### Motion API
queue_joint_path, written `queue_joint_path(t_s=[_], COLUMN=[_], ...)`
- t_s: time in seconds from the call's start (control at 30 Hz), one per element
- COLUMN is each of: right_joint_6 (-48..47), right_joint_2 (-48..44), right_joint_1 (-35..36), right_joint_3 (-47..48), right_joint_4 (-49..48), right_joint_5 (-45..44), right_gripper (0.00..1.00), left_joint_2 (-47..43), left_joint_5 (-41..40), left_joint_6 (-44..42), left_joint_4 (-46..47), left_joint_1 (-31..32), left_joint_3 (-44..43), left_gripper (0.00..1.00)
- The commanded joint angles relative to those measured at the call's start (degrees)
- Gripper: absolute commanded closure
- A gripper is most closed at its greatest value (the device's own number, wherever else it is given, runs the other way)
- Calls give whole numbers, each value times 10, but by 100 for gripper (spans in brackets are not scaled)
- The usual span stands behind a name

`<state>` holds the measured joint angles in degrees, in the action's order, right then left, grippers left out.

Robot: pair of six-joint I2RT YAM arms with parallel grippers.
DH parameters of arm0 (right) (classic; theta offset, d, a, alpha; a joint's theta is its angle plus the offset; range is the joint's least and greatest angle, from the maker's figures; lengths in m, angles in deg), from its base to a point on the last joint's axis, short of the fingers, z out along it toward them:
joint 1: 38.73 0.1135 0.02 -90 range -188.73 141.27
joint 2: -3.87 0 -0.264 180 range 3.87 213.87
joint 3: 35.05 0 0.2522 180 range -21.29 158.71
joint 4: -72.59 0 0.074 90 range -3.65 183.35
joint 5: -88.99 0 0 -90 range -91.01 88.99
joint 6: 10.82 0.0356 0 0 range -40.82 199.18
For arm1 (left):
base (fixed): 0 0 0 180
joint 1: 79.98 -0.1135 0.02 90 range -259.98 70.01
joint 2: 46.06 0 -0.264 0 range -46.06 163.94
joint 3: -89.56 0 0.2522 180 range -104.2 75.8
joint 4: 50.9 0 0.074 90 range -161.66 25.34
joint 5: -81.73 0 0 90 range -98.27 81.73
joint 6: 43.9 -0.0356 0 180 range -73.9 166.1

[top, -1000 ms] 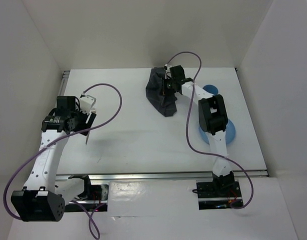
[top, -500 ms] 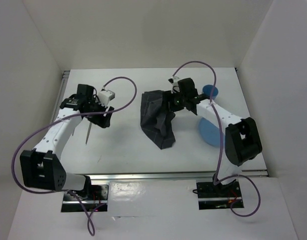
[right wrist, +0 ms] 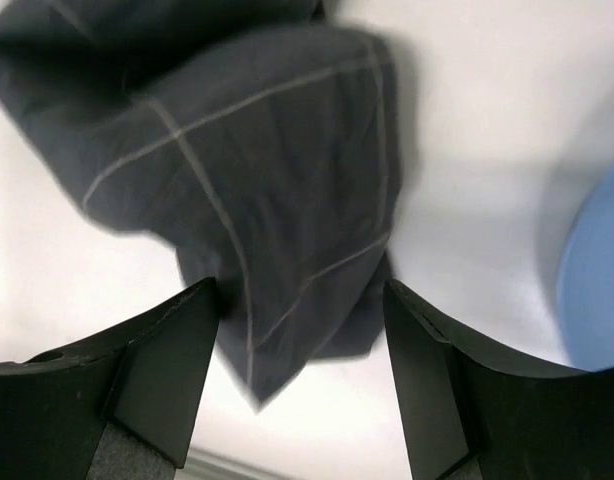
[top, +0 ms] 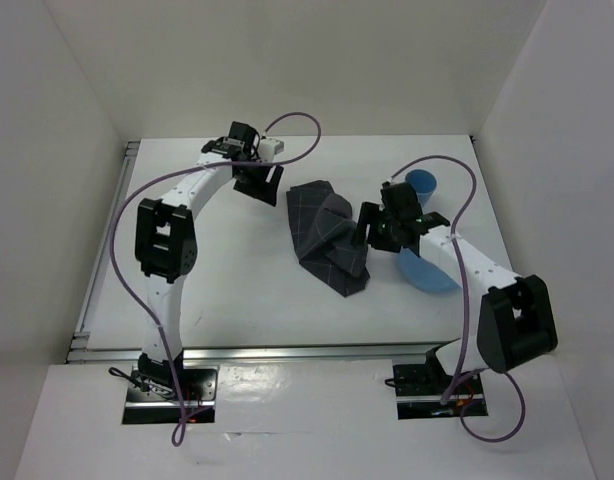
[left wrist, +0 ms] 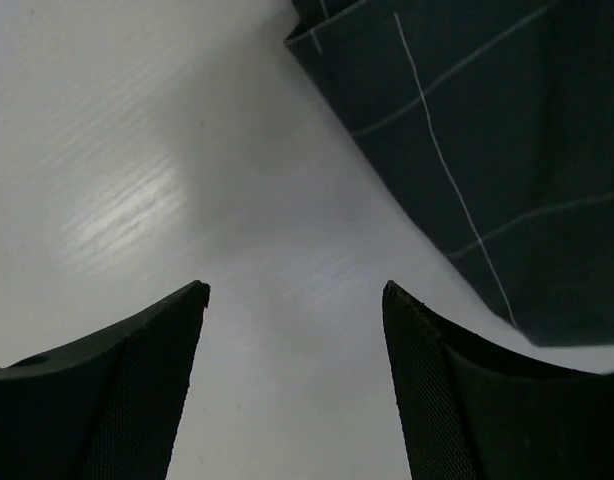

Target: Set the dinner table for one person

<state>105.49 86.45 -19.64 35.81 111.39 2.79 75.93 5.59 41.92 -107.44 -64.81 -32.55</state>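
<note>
I need to bring my left gripper across and down onto the placemat's facing edge, below and to its right in the top view, since its fingers straddle bare table.
The dinner table [top: 237, 290] is a wide white tabletop. A dark grey checked placemat [top: 327, 238] lies rumpled and partly folded on it, right of centre. My left gripper [top: 259, 181] hangs open just beyond the placemat's far left corner; in the left wrist view the gripper [left wrist: 295, 292] has only bare table between its fingers, with the cloth [left wrist: 507, 150] at upper right. My right gripper [top: 373, 232] is open at the placemat's right edge. In the right wrist view the gripper [right wrist: 299, 288] hovers over a corner of the cloth [right wrist: 247, 160] without gripping it.
A blue plate [top: 429, 272] lies under the right forearm, also seen in the right wrist view as the plate [right wrist: 599, 270] at the right edge. A blue cup [top: 422, 184] stands at the far right. White walls enclose the table; a metal rail [top: 307, 350] runs along its near edge.
The right gripper opened and let go of the placemat, which dropped and spread lower on the table. The left arm swung from the left side to the placemat's far corner.
</note>
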Motion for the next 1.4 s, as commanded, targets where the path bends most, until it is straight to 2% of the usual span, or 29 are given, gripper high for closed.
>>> queue_joint_path(t_s=[0.0, 0.13, 0.27, 0.37, 0.47, 0.5, 0.53, 0.57, 0.73, 0.83, 0.87, 0.9, 0.97, 1.03, 1.13, 1.2, 1.37], right_joint_6=[65, 88, 125, 147, 153, 153, 153, 153, 140, 140, 140, 146, 146, 137, 109, 94, 31], right_joint_2=[-60, -89, -74, -62, -62, -47, -39, -31, 34, 45, 45, 45, 39, 34, -23, -77, -100], right_joint_1=[14, 19, 24, 24, 24, 24, 24, 24, 24, 30, 30, 30, 30, 30, 30, 24, 16], right_joint_3=[-43, -75, -90, -104, -126, -142, -148, -153, -176, -181, -188, -193, -187, -148, -77, -39, 85], right_joint_4=[22, 34, 56, 69, 47, 35, 10, -1, -73, -99, -123, -132, -132, -104, -40, 15, 184], right_joint_5=[-9, -3, 3, 3, 17, 23, 28, 37, 69, 76, 76, 76, 85, 118, 166, 183, 247], right_gripper=[27, 27, 27, 27, 27, 27, 27, 27, 37, 53, 60, 78, 100, 100, 100, 100, 100], left_joint_2=[73, 145, 187, 187, 187, 187, 187, 182, 129, 85, 75, 56, 38, 14, -24, -81, -172], left_joint_5=[49, 27, 19, 19, 24, 24, 18, 18, -1, -1, -6, -6, -15, -30, -36, -45, -67], left_joint_6=[30, 36, 36, 30, 25, 25, 25, 25, 18, 13, 13, 13, 8, 8, -21, -35, -64], left_joint_4=[-20, -20, -34, -18, -6, -5, -5, -5, 1, -3, -14, -22, -46, -111, -210, -240, -327], left_joint_1=[19, 35, 52, 58, 58, 58, 58, 58, 58, 58, 58, 58, 58, 58, 43, 9, -96], left_joint_3=[-82, -139, -189, -165, -150, -143, -143, -136, -77, -39, -31, -20, -13, -19, -25, -20, -46], left_gripper=[22, 18, 18, 26, 58, 84, 97, 100, 100, 100, 100, 100, 100, 100, 100, 100, 100])
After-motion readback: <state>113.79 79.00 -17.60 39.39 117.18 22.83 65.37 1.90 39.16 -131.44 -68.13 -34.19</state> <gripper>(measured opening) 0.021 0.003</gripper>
